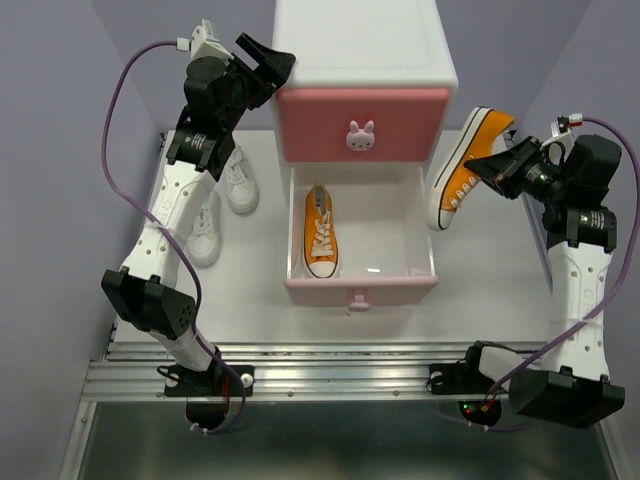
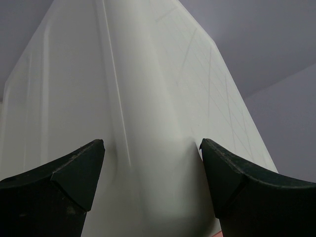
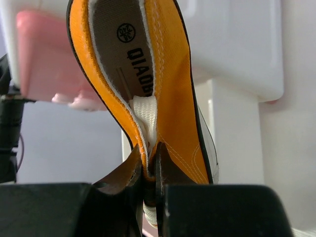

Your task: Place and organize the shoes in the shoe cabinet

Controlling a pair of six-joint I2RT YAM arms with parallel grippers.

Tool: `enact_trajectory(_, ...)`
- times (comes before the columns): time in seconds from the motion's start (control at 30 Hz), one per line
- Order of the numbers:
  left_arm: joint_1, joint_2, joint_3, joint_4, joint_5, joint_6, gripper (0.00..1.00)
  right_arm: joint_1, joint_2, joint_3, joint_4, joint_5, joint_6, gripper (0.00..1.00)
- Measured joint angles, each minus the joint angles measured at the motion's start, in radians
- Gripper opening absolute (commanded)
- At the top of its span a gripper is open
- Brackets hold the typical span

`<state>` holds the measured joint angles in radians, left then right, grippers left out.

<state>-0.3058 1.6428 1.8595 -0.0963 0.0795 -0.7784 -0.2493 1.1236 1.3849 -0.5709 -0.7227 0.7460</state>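
I should next move the shoe in my right gripper to the left in the top view, then lower it and let it go, since the bare bottom of the drawer shows beside the first shoe.
The shoe cabinet (image 1: 365, 45) stands at the back centre, its darker pink upper drawer (image 1: 362, 110) shut and its paler lower drawer (image 1: 420, 240) pulled out. One orange shoe (image 1: 320, 232) lies inside the open drawer, toe toward me. My right gripper (image 1: 488, 166) is shut on the second orange shoe (image 1: 460, 168) and holds it in the air to the right of the cabinet, sole toward the cabinet. In the right wrist view the fingers (image 3: 149, 158) pinch the shoe's orange collar (image 3: 175, 74) by the lace. My left gripper (image 1: 266, 60) stands open at the cabinet's upper left corner, the white wall (image 2: 148, 98) between its fingers (image 2: 152, 163).
Two white shoes (image 1: 238, 178) (image 1: 205, 232) lie on the white table left of the cabinet, under the left arm. The table's front rail (image 1: 330, 375) runs along the near edge. Purple walls close in on the left and right.
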Motion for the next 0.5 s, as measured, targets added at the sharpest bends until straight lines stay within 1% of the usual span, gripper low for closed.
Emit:
enact_trajectory(0.13,0.000,0.000,-0.004,0.004,0.000,-0.001,0.88,0.000,-0.077,-0.027,0.011,-0.077,0.024,0.02)
enact_trajectory(0.23,0.000,-0.002,-0.008,0.009,0.000,-0.002,0.88,0.002,-0.106,-0.027,0.015,-0.127,0.029,0.03)
enact_trajectory(0.33,0.000,-0.002,-0.016,0.019,0.000,-0.002,0.88,0.026,-0.119,-0.030,-0.003,-0.127,0.012,0.02)
enact_trajectory(0.43,0.000,-0.002,-0.022,0.023,-0.001,-0.009,0.88,0.077,-0.122,-0.051,-0.004,-0.110,0.010,0.02)
enact_trajectory(0.5,0.000,-0.002,-0.024,0.026,-0.001,-0.010,0.88,0.134,-0.119,-0.067,-0.002,-0.091,0.013,0.02)
